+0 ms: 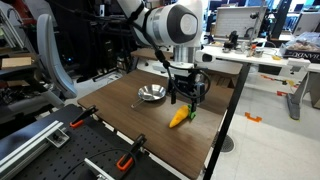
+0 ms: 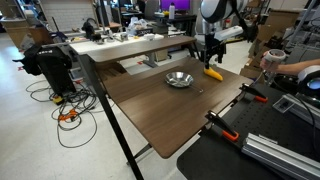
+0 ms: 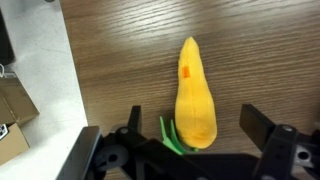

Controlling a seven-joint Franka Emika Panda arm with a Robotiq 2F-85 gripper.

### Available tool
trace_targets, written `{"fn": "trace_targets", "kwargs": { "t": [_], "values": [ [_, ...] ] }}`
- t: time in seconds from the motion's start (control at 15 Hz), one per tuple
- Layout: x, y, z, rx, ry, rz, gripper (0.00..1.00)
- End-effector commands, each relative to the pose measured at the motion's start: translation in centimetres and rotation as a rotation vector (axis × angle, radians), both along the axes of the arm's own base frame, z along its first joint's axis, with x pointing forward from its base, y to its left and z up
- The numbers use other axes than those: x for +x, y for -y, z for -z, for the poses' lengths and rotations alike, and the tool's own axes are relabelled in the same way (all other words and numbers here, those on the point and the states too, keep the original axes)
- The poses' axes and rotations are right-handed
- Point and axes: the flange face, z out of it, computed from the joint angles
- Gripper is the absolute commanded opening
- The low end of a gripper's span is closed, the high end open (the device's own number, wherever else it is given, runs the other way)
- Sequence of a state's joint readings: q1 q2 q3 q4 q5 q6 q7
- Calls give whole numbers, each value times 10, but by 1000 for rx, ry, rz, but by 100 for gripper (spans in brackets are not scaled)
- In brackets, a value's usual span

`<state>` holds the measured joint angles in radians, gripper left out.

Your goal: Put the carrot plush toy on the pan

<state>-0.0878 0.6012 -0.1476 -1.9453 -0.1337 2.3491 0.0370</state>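
Observation:
I will next lower my gripper around the carrot plush toy's thick end (image 1: 184,113) (image 3: 196,124) and close it there, because its open fingers are already above, one on each side of that end.
The carrot plush toy (image 3: 194,95) lies flat on the wooden table, orange-yellow with a green tuft at its near end; it also shows in both exterior views (image 1: 179,118) (image 2: 213,73). My gripper (image 3: 196,128) is open, one finger on each side of the toy's thick end, not touching it. In the exterior views the gripper (image 1: 187,99) (image 2: 210,62) hangs just above the toy. The silver pan (image 1: 151,94) (image 2: 179,79) sits on the table a short way from the toy, empty.
The table edge (image 3: 78,100) runs close beside the toy, with floor and a cardboard box (image 3: 12,115) beyond. Black clamps (image 1: 127,157) grip the table's side. A person's hand (image 2: 290,68) shows at the frame edge.

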Motion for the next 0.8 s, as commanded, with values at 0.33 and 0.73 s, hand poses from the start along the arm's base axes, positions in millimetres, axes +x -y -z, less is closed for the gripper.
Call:
{"fn": "trace_targets", "kwargs": {
  "t": [0.33,0.73],
  "values": [
    [5,-3,26,-22,34,-45,53],
    [4,0,18,-32,80,-61,9]
  ]
}}
